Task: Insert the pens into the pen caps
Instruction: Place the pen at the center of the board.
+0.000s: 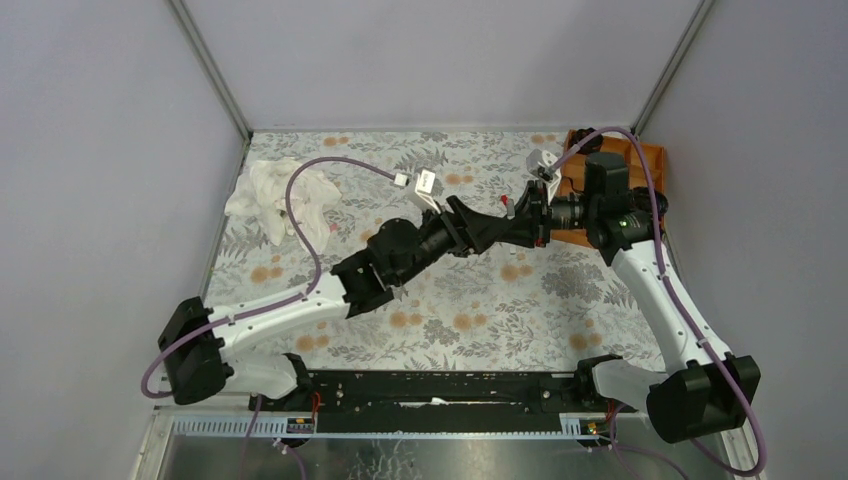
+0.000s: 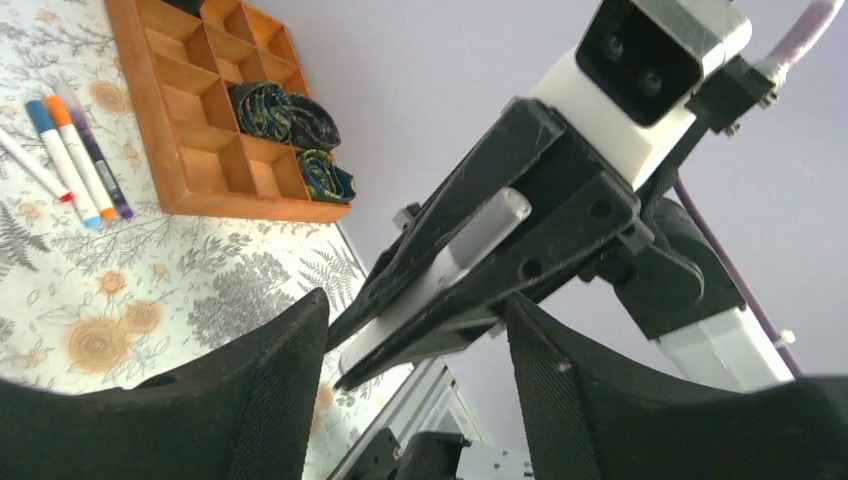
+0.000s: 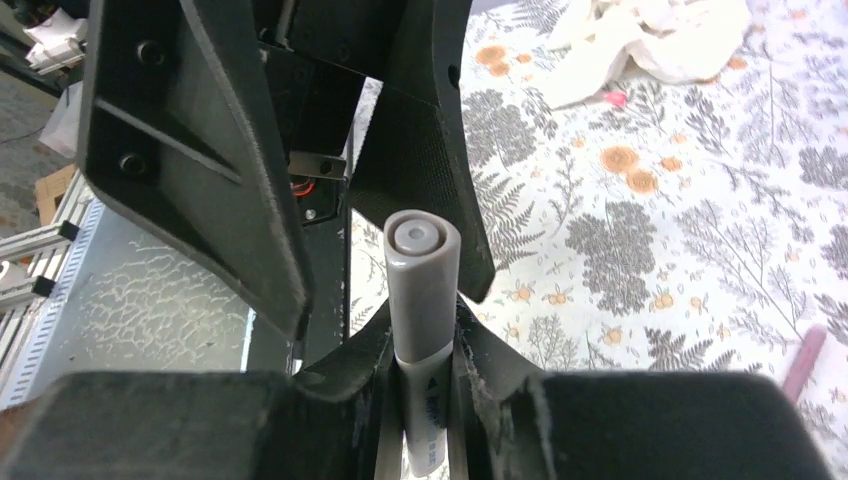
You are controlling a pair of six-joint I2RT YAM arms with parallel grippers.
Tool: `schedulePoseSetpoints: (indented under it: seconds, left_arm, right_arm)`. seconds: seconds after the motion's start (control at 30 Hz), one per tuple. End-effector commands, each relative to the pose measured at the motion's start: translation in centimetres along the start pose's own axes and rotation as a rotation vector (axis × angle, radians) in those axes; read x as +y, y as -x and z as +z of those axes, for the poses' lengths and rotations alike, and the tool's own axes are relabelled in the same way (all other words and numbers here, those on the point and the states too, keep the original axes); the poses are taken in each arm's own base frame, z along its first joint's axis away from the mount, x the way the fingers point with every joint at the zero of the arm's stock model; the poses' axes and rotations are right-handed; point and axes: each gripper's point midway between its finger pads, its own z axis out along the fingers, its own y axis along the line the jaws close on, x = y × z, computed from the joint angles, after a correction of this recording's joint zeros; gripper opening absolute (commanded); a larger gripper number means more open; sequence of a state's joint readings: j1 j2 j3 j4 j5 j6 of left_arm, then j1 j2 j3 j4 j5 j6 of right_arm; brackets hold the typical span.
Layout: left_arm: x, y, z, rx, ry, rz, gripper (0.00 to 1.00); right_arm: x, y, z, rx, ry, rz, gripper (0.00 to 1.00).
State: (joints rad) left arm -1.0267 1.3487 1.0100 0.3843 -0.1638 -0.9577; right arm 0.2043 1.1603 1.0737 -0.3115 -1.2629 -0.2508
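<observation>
The grey cap [image 3: 422,285] sits on the pen, so next I should tilt my right gripper down, lower it to the mat between purple pen and tray and release there.
My right gripper [image 3: 425,342] is shut on a white-barrelled pen [image 3: 428,420] that stands out between its fingers. A dark grey pen cap [image 3: 422,285] sits on the pen's outer end. My left gripper [image 2: 415,345] is open, its two fingers either side of that capped end without touching it. In the left wrist view the same pen [image 2: 470,250] shows clamped in the right gripper. From above, the left gripper [image 1: 498,228] and the right gripper [image 1: 525,215] meet over the mat, right of centre. Four more pens [image 2: 70,160] lie side by side on the mat.
A wooden compartment tray [image 1: 650,160] stands at the back right, with dark rolled items [image 2: 290,125] in some cells. A crumpled white cloth [image 1: 275,195] lies at the back left. A pinkish-red pen [image 3: 805,362] lies on the floral mat.
</observation>
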Motion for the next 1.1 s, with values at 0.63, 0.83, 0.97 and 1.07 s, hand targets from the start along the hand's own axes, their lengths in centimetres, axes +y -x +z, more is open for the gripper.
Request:
schedulePoseSetpoints:
  seconds: [0.63, 0.83, 0.97, 1.07]
  left_arm:
    - [7.9, 2.2, -11.3, -0.093, 0.100, 0.460, 0.97]
    - [10.8, 1.5, -12.4, -0.104, 0.153, 0.445, 0.97]
    - [11.8, 1.5, -13.1, -0.110, 0.180, 0.445, 0.97]
    - [12.3, 1.6, -13.6, -0.120, 0.194, 0.441, 0.97]
  right_arm:
    - [-17.3, -8.8, -5.6, 0.221, -0.825, 0.149, 0.06]
    - [-22.5, -12.6, -8.6, 0.331, -1.057, 0.281, 0.09]
    - [-25.6, -15.3, -10.1, 0.409, -1.105, 0.410, 0.10]
    - [-27.2, -16.3, -10.5, 0.444, -1.115, 0.448, 0.13]
